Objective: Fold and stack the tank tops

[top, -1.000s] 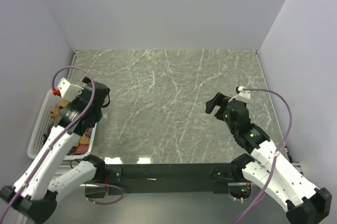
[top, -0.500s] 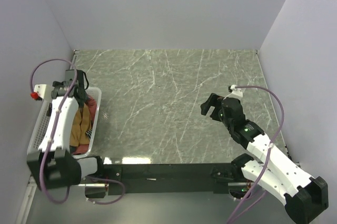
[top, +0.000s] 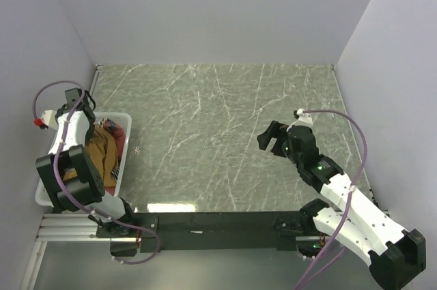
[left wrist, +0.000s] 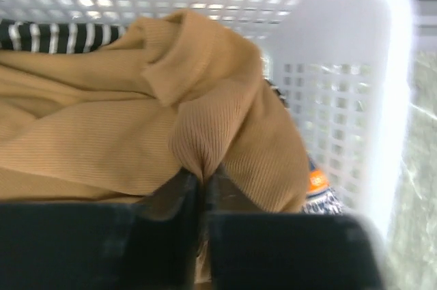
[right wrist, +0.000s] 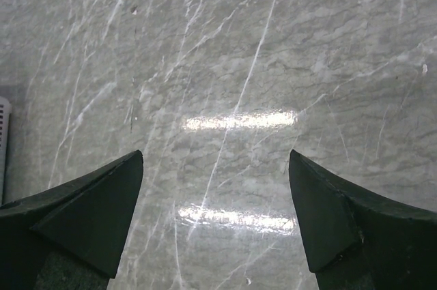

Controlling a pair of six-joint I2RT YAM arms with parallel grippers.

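My left gripper needs to lift the tan-brown top over the basket's rim, then release it above the table, as bare marble lies to the gripper's right in the top view.
The tank tops lie bunched in a white mesh basket at the table's left edge. The tan-brown top is uppermost and also shows from above. A black-and-white striped top peeks out behind it. A strip of the rust-red top lies along the basket's right wall, with a bit of print showing. My left gripper reaches down into the basket, shut on a raised fold of the tan-brown top. My right gripper hovers open over bare marble, holding nothing.
The basket's mesh walls close in tightly around the left gripper. The green marble table is walled at the back and on both sides. The left arm's cable loops near the left wall.
The left arm swung out over the basket and dipped into it, and its jaws closed on the tan-brown top. The right gripper edged slightly left, still open.
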